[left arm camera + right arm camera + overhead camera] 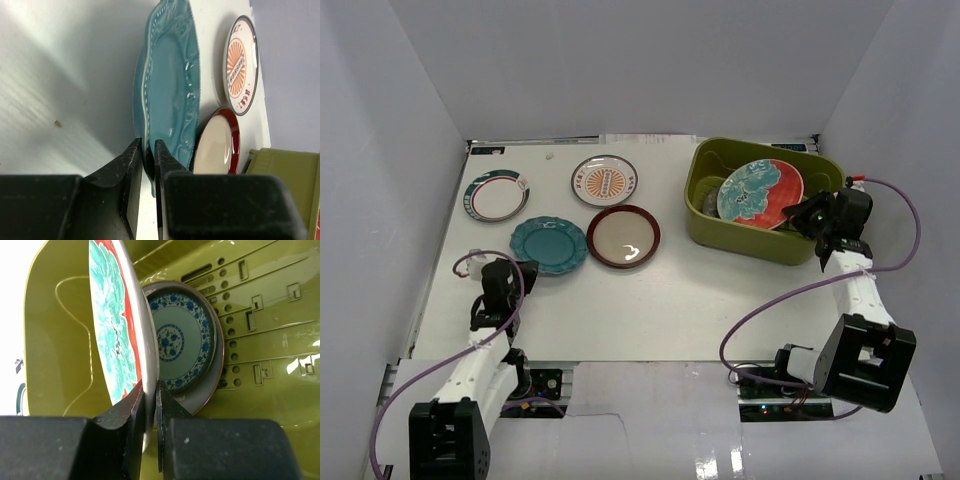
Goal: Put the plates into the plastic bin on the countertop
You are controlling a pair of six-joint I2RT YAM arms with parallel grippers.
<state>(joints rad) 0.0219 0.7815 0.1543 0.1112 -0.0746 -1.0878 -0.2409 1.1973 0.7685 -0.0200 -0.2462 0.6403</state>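
Observation:
The red plate (112, 325) is still above the blue-and-white plate (184, 342), so my right gripper should next lower it to the left in the top view and release it onto the blue-and-white plate.
My right gripper (813, 213) is shut on the rim of the red plate with teal flowers (760, 192) and holds it tilted inside the olive-green bin (720, 235). In the right wrist view the red plate (112, 325) hangs over a small blue-and-white plate (177, 340) that lies on a grey plate (212, 385) on the bin floor (270, 325). My left gripper (523, 268) is shut on the near rim of the teal scalloped plate (548, 244), which also shows in the left wrist view (170, 85). The dark-red rimmed plate (623, 236), the orange sunburst plate (604, 181) and the white teal-rimmed plate (496, 195) lie on the countertop (650, 300).
White walls close in the countertop on the left, back and right. The dark-red rimmed plate lies right beside the teal one, touching or nearly so. The bin stands at the back right, close to the right wall.

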